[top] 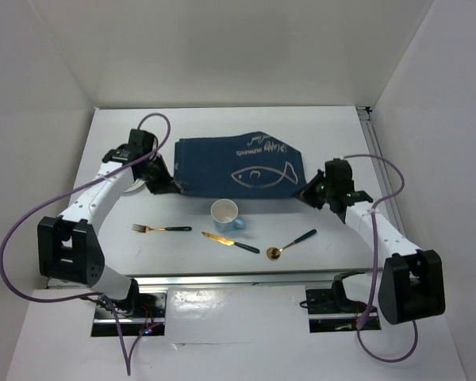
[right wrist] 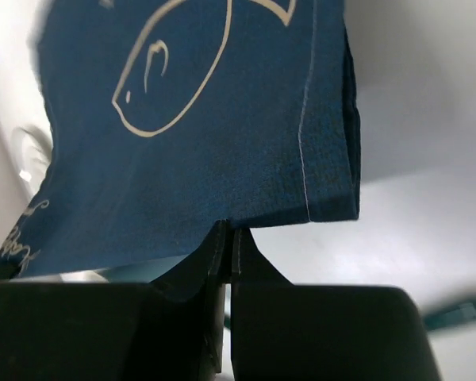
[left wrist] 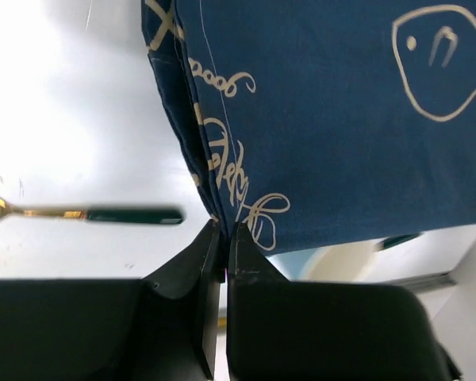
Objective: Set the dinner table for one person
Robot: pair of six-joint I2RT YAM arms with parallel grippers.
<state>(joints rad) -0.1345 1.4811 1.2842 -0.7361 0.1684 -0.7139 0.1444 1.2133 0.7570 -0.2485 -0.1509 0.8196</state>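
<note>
My left gripper holds the doubled placemat. Next it needs to go up, move outward and let go while still well above the tabletop [top: 175,127], so the placemat lands spread out flat, still doubled.
The white dinner table [top: 222,123] holds a navy placemat [top: 238,163] with a white fish drawing, lifted at its near edge. My left gripper [top: 171,187] is shut on the placemat's near left corner, which shows in the left wrist view [left wrist: 341,119] above the gripper [left wrist: 224,232]. My right gripper [top: 305,195] is shut on its near right corner, which shows in the right wrist view [right wrist: 222,119] above the gripper [right wrist: 230,232]. In front of the placemat stand a white and blue cup [top: 224,214], a gold fork [top: 160,228], a gold knife [top: 230,242] and a gold spoon [top: 289,244], all three with dark handles.
A white plate [top: 133,186] lies partly hidden under my left arm. A metal rail [top: 238,278] runs along the table's front edge. White walls close in the back and both sides. The fork [left wrist: 87,213] lies in front of my left fingers and below them.
</note>
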